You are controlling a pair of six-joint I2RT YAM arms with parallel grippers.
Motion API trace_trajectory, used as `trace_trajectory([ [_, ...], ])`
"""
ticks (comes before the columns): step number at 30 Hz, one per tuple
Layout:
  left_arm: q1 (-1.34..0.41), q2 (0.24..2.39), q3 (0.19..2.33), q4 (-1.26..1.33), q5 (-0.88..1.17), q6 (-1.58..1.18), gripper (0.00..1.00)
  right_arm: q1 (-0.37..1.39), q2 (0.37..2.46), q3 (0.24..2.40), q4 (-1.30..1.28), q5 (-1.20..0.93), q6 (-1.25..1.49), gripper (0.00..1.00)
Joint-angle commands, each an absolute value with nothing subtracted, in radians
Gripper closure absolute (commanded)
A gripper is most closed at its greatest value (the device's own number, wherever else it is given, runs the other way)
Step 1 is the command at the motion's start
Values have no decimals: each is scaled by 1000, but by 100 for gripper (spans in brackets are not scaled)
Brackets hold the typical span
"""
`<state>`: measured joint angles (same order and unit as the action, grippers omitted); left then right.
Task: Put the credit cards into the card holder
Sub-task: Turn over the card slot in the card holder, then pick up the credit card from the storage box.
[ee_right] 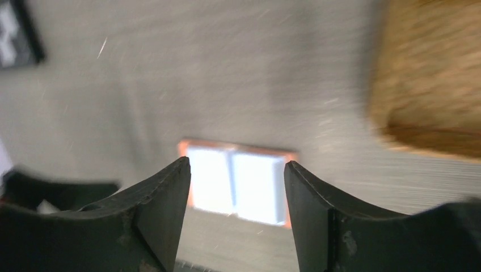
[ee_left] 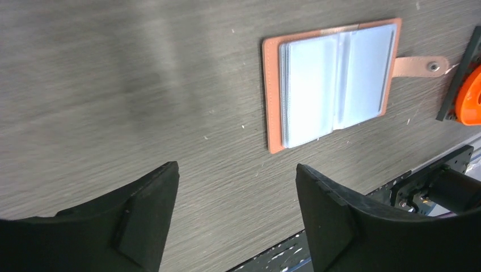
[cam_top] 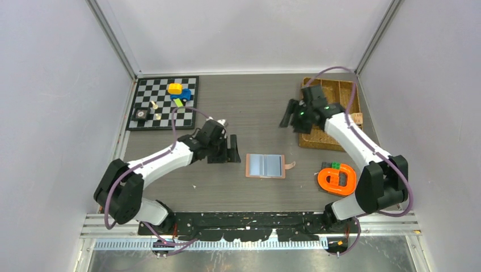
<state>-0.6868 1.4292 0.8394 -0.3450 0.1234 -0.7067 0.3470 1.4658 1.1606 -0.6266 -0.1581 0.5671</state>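
My right gripper goes to the right in the top view and down into the wicker tray (cam_top: 338, 93) (ee_right: 439, 82) next, since the tray lies below it on that side.
The card holder (cam_top: 265, 165) lies open and flat on the table, salmon-pink with clear inner sleeves and a snap tab on its right. It also shows in the left wrist view (ee_left: 332, 85) and, blurred, in the right wrist view (ee_right: 235, 181). My left gripper (cam_top: 226, 152) is open and empty just left of the holder, and its jaws (ee_left: 235, 187) stand wide over bare table. My right gripper (cam_top: 288, 118) is open and empty, raised beside the wicker tray's left edge, and its jaws (ee_right: 237, 170) frame the holder from afar. No credit cards are visible; the right arm hides part of the tray.
The wicker tray (cam_top: 334, 90) stands at the back right, seen blurred in the right wrist view (ee_right: 431, 85). A chessboard (cam_top: 164, 110) with a yellow and blue toy (cam_top: 177, 90) lies at the back left. An orange object (cam_top: 337, 179) sits right of the holder.
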Motion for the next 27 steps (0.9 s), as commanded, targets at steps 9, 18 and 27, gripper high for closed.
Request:
trace_trajectory([
  [9,-345,1323,1179,-732,349,-372,13,-112,1577,1410,-768,127,352,32],
  [18,-250,1343,1141,-684,386,-325,12,-231,1775,1513,-703,14,294,48],
  [27,-238,1345,1134,-678,381,-319,12,-264,1900,1605,-702,-77,258,55],
])
